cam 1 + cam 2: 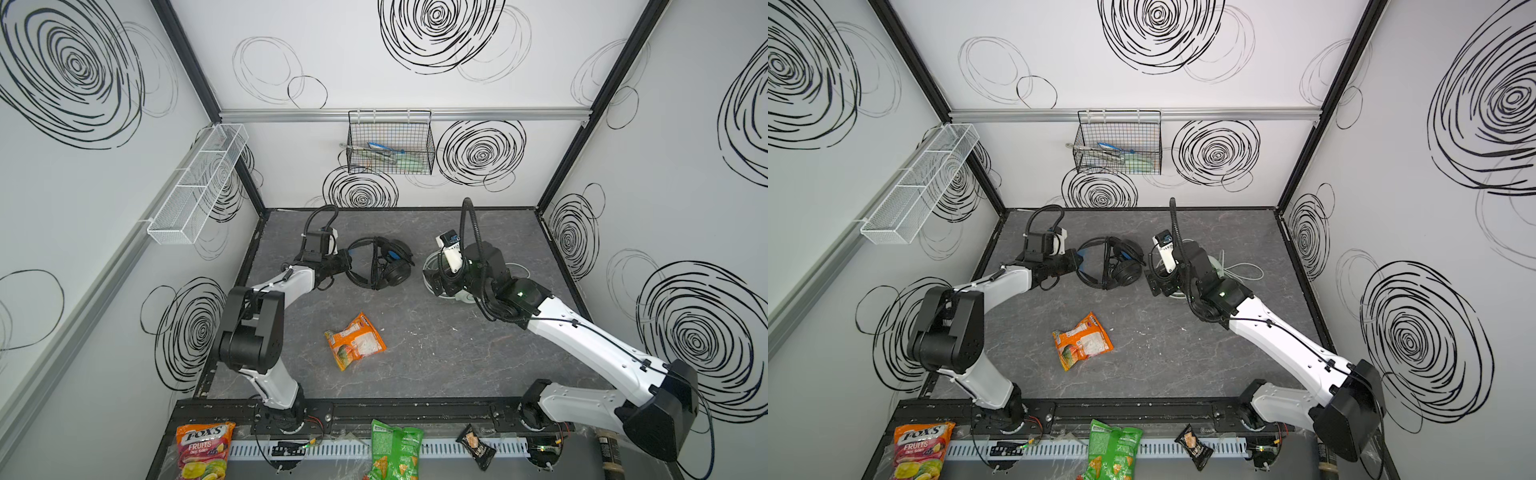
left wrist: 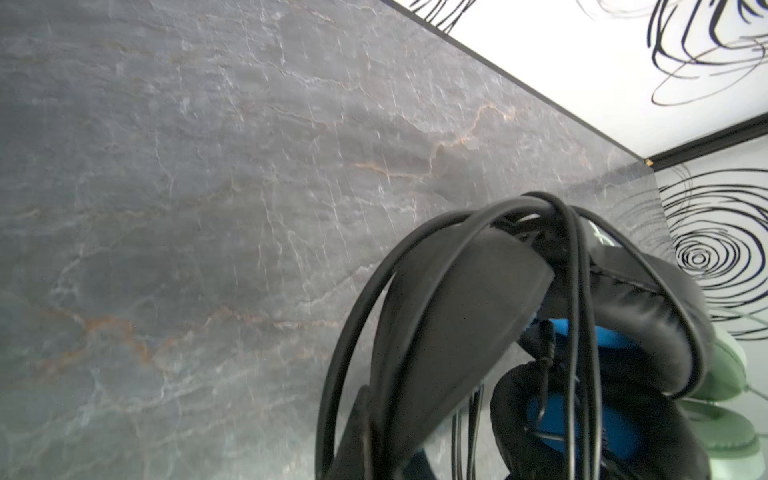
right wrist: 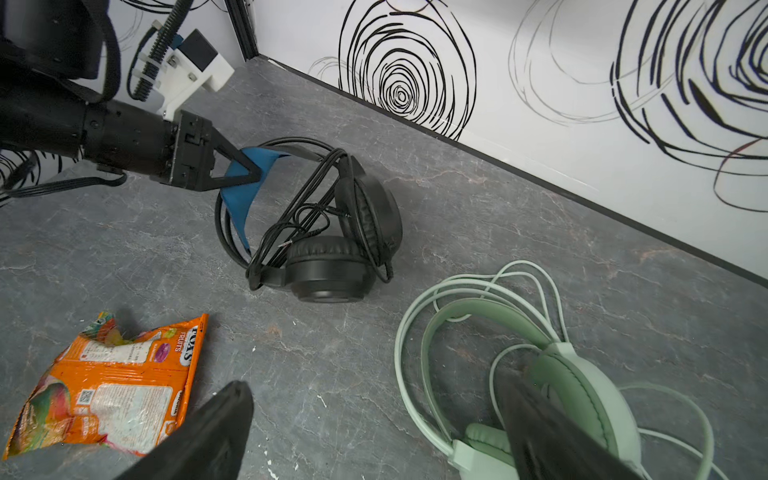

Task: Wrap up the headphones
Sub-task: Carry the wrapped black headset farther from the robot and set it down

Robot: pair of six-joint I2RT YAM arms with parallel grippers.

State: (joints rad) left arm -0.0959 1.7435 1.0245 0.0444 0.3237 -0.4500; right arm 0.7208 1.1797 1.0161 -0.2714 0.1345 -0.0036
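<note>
My left gripper carries the black headphones outward onto that clear tabletop strip next and releases the headband. Bare tabletop lies outward of my gripper before the back wall.
The black headphones lie mid-table toward the back, their thin black cable looped around the band and earcups. My left gripper is shut on the blue-lined headband. In the left wrist view the band and cable loops fill the near corner. The mint-green headphones lie to the right with their pale cable loose on the table, mostly hidden under my right arm in both top views. My right gripper hangs open just above them, one finger over the green earcup, holding nothing.
An orange candy bag lies in front of the black headset. A black wire basket hangs on the back wall and a white mesh basket on the left wall. Snack bags sit past the front rail.
</note>
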